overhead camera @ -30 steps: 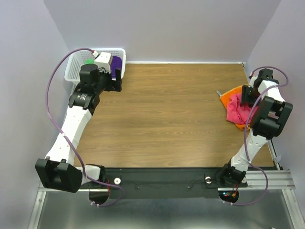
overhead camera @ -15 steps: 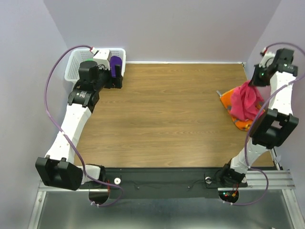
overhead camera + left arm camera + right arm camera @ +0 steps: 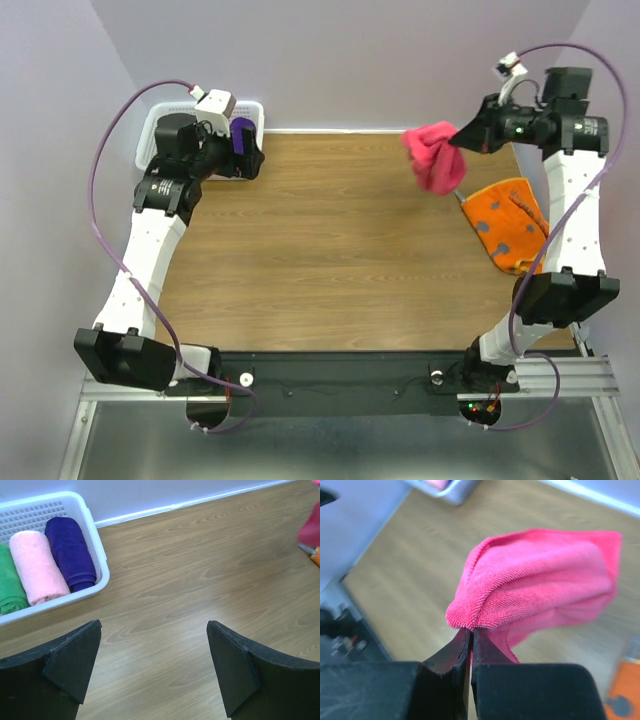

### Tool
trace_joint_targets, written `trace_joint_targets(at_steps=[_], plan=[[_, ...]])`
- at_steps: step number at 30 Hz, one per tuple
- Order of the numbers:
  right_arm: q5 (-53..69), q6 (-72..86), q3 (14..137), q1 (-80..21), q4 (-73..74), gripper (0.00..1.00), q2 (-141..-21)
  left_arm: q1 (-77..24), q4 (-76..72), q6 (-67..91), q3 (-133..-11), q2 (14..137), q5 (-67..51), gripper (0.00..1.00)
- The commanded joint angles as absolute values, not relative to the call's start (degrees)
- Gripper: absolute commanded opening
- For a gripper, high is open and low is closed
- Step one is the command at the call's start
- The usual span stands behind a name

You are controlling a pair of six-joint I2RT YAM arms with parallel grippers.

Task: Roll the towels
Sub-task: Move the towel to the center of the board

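The middle of the table is bare. I will move my right gripper back, down and to the left in the top view, and release the hot-pink towel (image 3: 433, 157) there.
My right gripper (image 3: 462, 135) is shut on the hot-pink towel (image 3: 433, 157) and holds it bunched in the air above the table's far right; in the right wrist view the cloth (image 3: 540, 582) is pinched between the closed fingertips (image 3: 471, 630). The orange printed towel (image 3: 506, 223) lies flat at the right edge. My left gripper (image 3: 248, 160) is open and empty by the white basket (image 3: 150, 140); the left wrist view shows its spread fingers (image 3: 75, 660) over bare wood. The basket (image 3: 102, 560) holds green (image 3: 9, 587), pale pink (image 3: 39, 567) and purple (image 3: 70, 552) rolls.
The wooden table (image 3: 330, 240) runs between the arms. A small grey object (image 3: 460, 195) lies at the orange towel's far corner. Walls close in the back and sides. A black rail (image 3: 340, 375) runs along the near edge.
My right gripper has lifted the pink towel off the orange one and carried it up and left. The orange towel now lies uncovered. My left gripper has shifted slightly by the basket.
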State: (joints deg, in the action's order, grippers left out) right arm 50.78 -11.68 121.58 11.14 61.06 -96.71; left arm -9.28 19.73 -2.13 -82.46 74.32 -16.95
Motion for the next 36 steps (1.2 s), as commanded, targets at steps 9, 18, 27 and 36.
trace_joint_targets(at_steps=[9,18,27,36], plan=[[45.3,-18.8,85.1,-13.6,44.8,0.00,-94.3,-8.3,21.0,-10.9,-76.7,69.1,-27.4,0.99],[47.7,-19.8,80.1,-22.2,41.7,0.01,-97.0,-7.6,21.5,-14.3,-70.1,70.5,-30.5,0.99],[42.6,-22.5,65.2,-30.8,38.5,0.28,-89.5,-10.1,21.4,-15.7,-72.6,85.2,-33.1,0.87],[37.3,-16.7,67.6,-22.0,38.1,0.59,-82.9,-17.8,17.8,-14.1,-82.2,102.8,-31.8,0.79]])
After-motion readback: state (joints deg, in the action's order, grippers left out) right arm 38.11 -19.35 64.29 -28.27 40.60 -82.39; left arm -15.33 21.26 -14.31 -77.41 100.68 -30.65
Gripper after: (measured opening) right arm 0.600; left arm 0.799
